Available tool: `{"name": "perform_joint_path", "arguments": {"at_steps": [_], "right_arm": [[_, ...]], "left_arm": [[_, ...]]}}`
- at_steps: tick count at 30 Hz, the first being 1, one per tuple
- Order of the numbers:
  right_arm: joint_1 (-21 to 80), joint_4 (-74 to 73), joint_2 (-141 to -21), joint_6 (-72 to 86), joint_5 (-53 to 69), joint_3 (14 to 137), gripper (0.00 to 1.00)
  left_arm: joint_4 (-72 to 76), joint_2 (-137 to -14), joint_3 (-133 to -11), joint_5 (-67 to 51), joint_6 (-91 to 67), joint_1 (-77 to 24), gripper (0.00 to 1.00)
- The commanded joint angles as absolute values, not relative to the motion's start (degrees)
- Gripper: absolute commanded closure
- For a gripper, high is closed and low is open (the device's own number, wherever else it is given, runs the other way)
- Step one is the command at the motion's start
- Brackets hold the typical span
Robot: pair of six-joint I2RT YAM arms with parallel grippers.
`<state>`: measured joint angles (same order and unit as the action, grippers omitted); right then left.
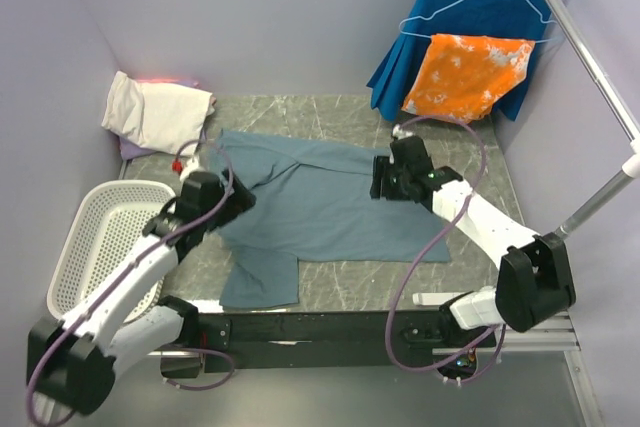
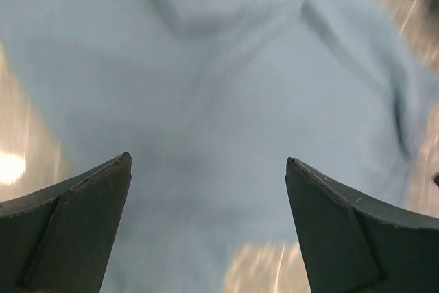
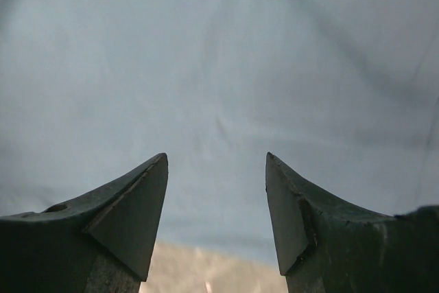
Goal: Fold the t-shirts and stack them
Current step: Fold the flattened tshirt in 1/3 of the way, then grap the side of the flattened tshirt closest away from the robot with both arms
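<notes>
The sleeve still sticks out from the shirt's body, so I will move my left gripper back and down onto the sleeve's near corner (image 1: 227, 301) on the basket's side.
A dusty blue-grey t-shirt (image 1: 320, 209) lies spread on the marble table, one sleeve reaching the near edge. It fills the left wrist view (image 2: 206, 87) and the right wrist view (image 3: 219, 66). My left gripper (image 1: 240, 199) is open over the shirt's left edge, holding nothing. My right gripper (image 1: 378, 179) is open over the shirt's right side, holding nothing. A cream-white folded t-shirt (image 1: 160, 112) lies at the back left on a lavender one (image 1: 135, 150), of which only an edge shows.
A white plastic basket (image 1: 100, 239) stands at the left edge. A royal-blue pleated garment (image 1: 450, 27) and an orange-and-white cloth (image 1: 468, 75) hang on a rack at the back right. A metal pole (image 1: 600, 77) runs along the right side.
</notes>
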<state>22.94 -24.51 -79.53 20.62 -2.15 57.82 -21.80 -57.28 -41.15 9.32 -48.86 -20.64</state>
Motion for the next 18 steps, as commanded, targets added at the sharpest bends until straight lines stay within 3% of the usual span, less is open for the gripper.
{"name": "perform_joint_path", "arguments": {"at_steps": [1,11,18], "right_arm": [[24.0,-27.1,-72.2,22.1,1.7,53.4,0.34],[28.8,-28.0,-62.6,26.5,8.4,40.9,0.34],[31.8,-28.6,-66.3,26.3,6.6,42.4,0.34]], "left_arm": [[-32.7,-46.2,-35.3,9.1,-61.8,-24.1,0.02],[-52.5,-28.5,-26.5,10.2,-81.3,-35.1,0.14],[-59.6,-43.0,-34.7,18.4,-81.7,-40.1,0.14]]}}
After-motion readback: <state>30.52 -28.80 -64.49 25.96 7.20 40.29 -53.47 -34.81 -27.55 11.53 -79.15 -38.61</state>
